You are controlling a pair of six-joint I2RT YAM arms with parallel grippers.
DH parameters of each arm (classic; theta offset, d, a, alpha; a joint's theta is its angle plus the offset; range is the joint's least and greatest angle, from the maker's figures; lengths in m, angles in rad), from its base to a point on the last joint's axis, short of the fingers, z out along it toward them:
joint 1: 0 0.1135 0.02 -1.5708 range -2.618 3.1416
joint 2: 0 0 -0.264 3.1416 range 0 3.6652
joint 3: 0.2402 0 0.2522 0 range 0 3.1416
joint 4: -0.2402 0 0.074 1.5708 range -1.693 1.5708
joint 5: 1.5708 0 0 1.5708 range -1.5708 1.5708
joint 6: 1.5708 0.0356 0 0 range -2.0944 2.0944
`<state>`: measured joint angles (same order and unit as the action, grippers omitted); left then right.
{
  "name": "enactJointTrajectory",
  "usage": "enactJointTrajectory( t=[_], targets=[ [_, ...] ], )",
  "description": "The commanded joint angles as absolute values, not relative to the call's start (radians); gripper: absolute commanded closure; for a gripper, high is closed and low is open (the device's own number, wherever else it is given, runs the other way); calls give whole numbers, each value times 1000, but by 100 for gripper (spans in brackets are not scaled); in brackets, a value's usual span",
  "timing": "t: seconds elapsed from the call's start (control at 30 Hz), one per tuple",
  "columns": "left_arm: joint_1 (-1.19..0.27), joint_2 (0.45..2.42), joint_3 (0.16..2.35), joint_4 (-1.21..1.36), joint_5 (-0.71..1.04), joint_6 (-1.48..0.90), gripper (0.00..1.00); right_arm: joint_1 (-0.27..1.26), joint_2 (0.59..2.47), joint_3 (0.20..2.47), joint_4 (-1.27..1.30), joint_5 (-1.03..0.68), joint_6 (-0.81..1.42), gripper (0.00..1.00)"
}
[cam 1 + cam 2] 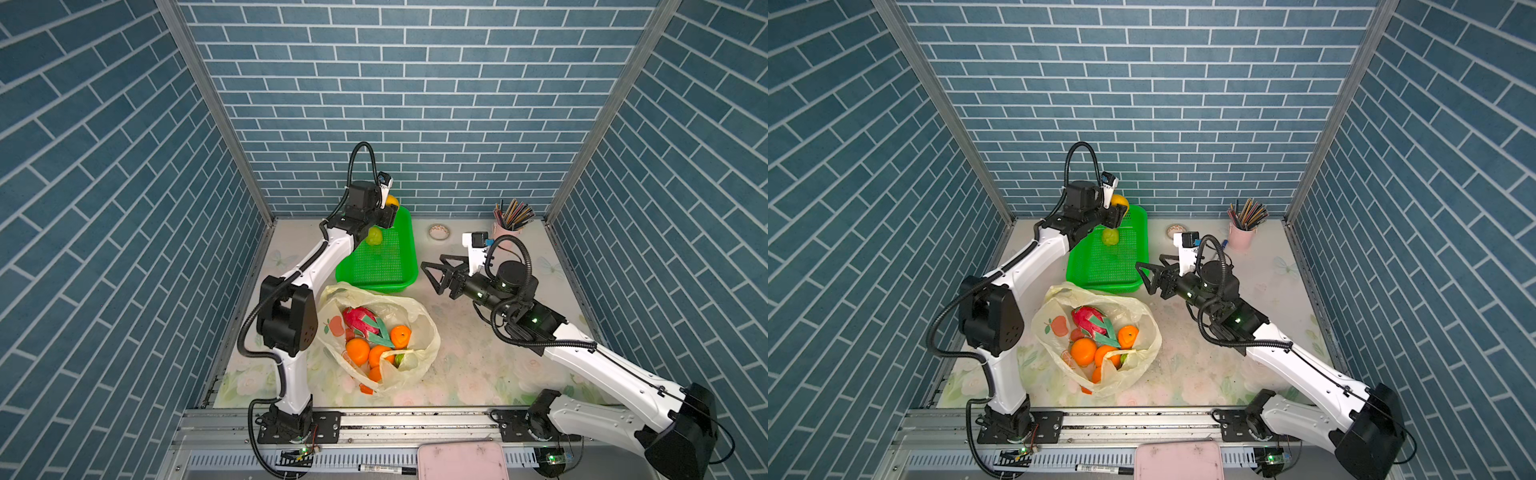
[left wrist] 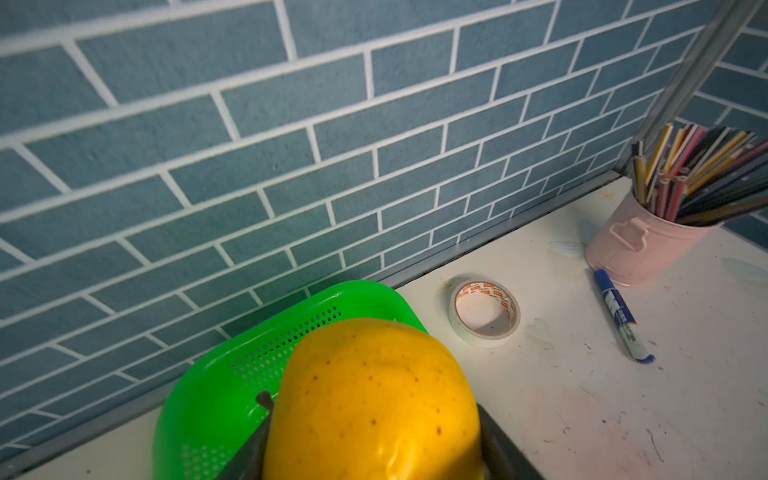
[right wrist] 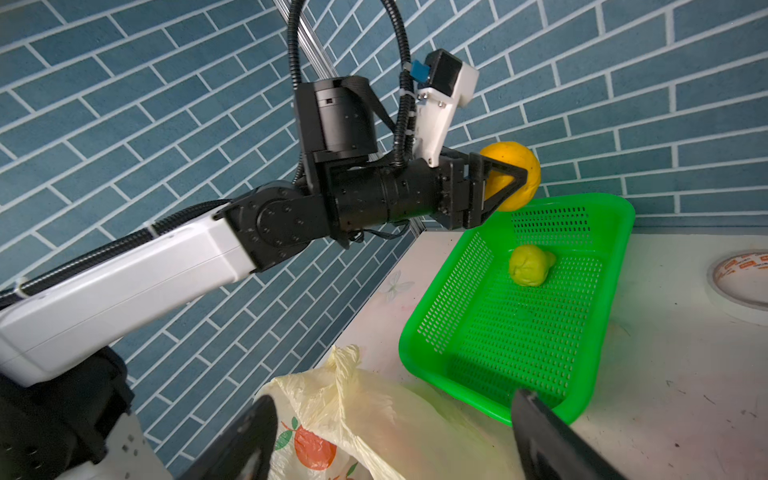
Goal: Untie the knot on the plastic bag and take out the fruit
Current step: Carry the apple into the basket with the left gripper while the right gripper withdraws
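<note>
The robot's left gripper will move down into the basket and let go of the yellow fruit on the basket's bottom (image 1: 395,239) beside the green fruit, because that spot is empty.
The plastic bag (image 1: 415,320) lies on the table with its mouth open, and the knot is out of view. Inside it I see fruit: a pink-red dragon fruit (image 1: 360,320), oranges (image 1: 357,351) and a green piece (image 1: 405,360). My left gripper (image 1: 390,210) is shut on a yellow fruit (image 2: 374,399), held above the far end of the green basket (image 1: 380,266). In the right wrist view that yellow fruit (image 3: 515,166) hangs over the basket's rim (image 3: 415,345). A green fruit (image 3: 530,265) lies in the basket. My right gripper (image 1: 432,270) hovers open and empty beside the basket, above the bag's far edge.
A tape roll (image 1: 439,232) and a pink cup of pencils (image 1: 509,224) stand by the back wall, with a blue marker (image 2: 619,316) next to the cup. A pink tray (image 1: 461,459) and a black marker (image 1: 386,468) lie below the front rail.
</note>
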<state>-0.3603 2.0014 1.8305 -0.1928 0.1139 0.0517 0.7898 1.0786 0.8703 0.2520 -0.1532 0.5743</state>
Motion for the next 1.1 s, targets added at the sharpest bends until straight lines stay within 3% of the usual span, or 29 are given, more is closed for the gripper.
enactJointTrajectory(
  t=[0.0, 0.37, 0.77, 1.07],
  targets=[
    [-346, 2112, 1974, -355, 123, -64, 42, 787, 1081, 904, 236, -157, 559, 12],
    [-324, 2488, 2399, -578, 142, -268, 47, 787, 1054, 876, 230, -151, 586, 12],
    [-322, 2610, 2411, -486, 245, -379, 48, 787, 1033, 845, 235, -148, 594, 12],
    [-322, 2624, 2434, -508, 241, -370, 22, 787, 1014, 838, 232, -140, 593, 12]
  ],
)
